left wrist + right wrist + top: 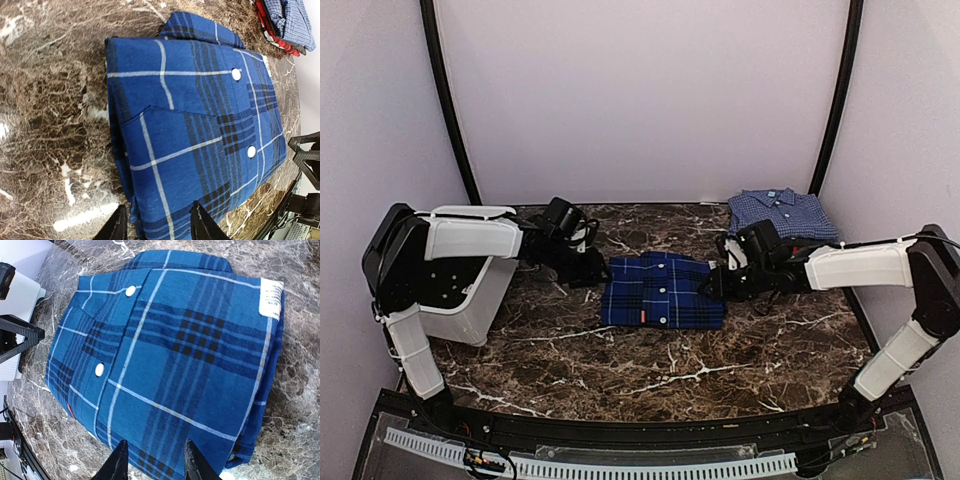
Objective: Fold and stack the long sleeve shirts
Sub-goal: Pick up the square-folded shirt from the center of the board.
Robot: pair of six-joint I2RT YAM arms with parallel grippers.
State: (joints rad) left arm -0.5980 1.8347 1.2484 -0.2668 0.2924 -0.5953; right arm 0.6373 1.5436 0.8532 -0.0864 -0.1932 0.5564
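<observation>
The plaid shirt's edge facing the bin (pixel 137 199) lies below, between the open fingers of my left gripper, so the gripper will go down onto it next and close there.
A deep-blue plaid long sleeve shirt (pixel 662 290) lies folded flat on the marble table, buttons up. My left gripper (pixel 595 268) is at its left edge and my right gripper (pixel 715 283) at its right edge. In the left wrist view the left gripper (pixel 160 225) is open, its fingertips straddling the plaid shirt (pixel 200 125) over its near edge. In the right wrist view the right gripper (pixel 155 462) is likewise open over the edge of the plaid shirt (pixel 175 350). A folded lighter blue fine-check shirt (pixel 782 212) sits at the back right. Under it, the left wrist view shows a red shirt (pixel 272 31).
A white bin (pixel 470 300) stands at the left, beside the left arm. The dark marble table (pixel 650 370) runs to curtain walls at the back and sides. The right arm's black gripper (pixel 307 155) shows at the edge of the left wrist view.
</observation>
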